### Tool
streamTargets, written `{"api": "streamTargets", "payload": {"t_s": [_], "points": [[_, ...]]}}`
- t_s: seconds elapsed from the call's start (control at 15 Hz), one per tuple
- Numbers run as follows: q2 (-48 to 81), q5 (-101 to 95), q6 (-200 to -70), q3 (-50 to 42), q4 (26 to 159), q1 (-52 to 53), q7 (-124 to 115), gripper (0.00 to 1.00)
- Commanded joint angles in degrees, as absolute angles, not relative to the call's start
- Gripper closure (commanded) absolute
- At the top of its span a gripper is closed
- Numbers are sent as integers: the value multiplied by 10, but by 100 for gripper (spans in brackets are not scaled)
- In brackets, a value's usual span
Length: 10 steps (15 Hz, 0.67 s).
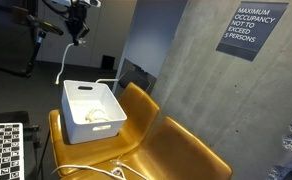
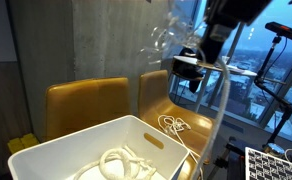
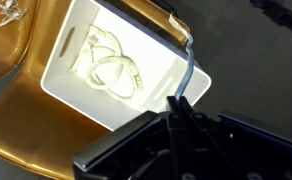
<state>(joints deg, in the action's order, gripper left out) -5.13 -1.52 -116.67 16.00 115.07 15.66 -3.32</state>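
The gripper travels to the left in the wrist view and lowers over the bin's inside next to release the cable, since the cable's end hangs beside the bin's rim.
My gripper (image 1: 78, 30) hangs high above a white plastic bin (image 1: 78, 128) that stands on a yellow chair (image 1: 141, 103). Its jaws are shut on a thin white cable (image 1: 64, 60), which dangles from the fingertips toward the bin's side. In the wrist view the gripper (image 3: 176, 104) pinches the cable (image 3: 190, 58), which runs off past the bin's (image 3: 164, 58) far corner. A coiled white cord (image 3: 111, 66) lies inside the bin, also visible in both exterior views (image 1: 94, 115) (image 2: 121, 163). In an exterior view the gripper (image 2: 191, 72) trails the cable (image 2: 227, 100) downward.
A second loose coil of cord (image 2: 174, 125) lies on another yellow chair seat (image 2: 156, 100). A concrete wall with an occupancy sign (image 1: 251, 30) stands behind. Checkerboard panels (image 1: 1, 150) (image 2: 276, 165) and a camera tripod (image 2: 286, 35) flank the chairs.
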Motion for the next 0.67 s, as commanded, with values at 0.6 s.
{"api": "streamTargets", "payload": {"t_s": [0.6], "points": [[-133, -77, -1201, 162, 1260, 124, -124, 99]]}}
